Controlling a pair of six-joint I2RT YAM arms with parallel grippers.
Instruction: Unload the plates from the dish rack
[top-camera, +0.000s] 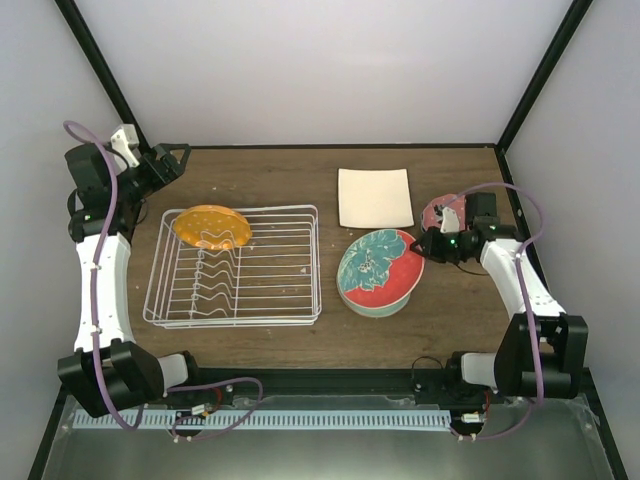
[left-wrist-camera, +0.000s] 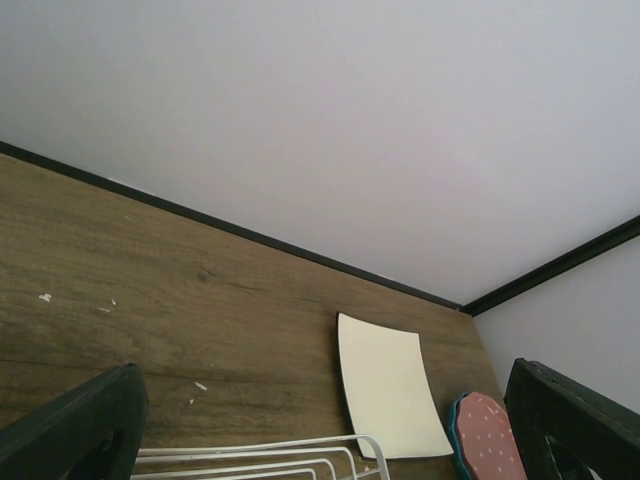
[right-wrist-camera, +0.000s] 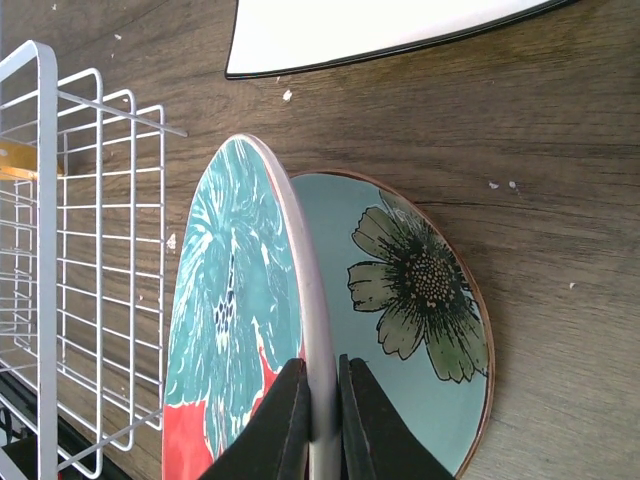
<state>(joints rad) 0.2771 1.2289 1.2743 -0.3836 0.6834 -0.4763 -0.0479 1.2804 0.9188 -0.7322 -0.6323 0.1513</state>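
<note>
My right gripper brings the floral plate down next, with the plate's rim over the mint green flower plate, before my right gripper opens.
The white wire dish rack (top-camera: 235, 265) stands left of centre and holds the orange dotted plate (top-camera: 211, 226) at its far left end. My right gripper (top-camera: 425, 245) is shut on the rim of the red-and-teal floral plate (right-wrist-camera: 230, 330), which it holds tilted over the mint green flower plate (right-wrist-camera: 420, 300) on the table. The square cream plate (top-camera: 375, 197) lies at the back. The pink plate (top-camera: 440, 212) lies on a teal plate (left-wrist-camera: 455, 430) behind my right gripper. My left gripper (top-camera: 165, 160) is open and empty at the far left, apart from the rack.
Dark frame posts and white walls close in the wooden table (top-camera: 270, 175) at the back and sides. The rack's corner (left-wrist-camera: 300, 455) shows just below my left gripper (left-wrist-camera: 325, 372). The rack's right end (right-wrist-camera: 90, 250) is close to the floral plate.
</note>
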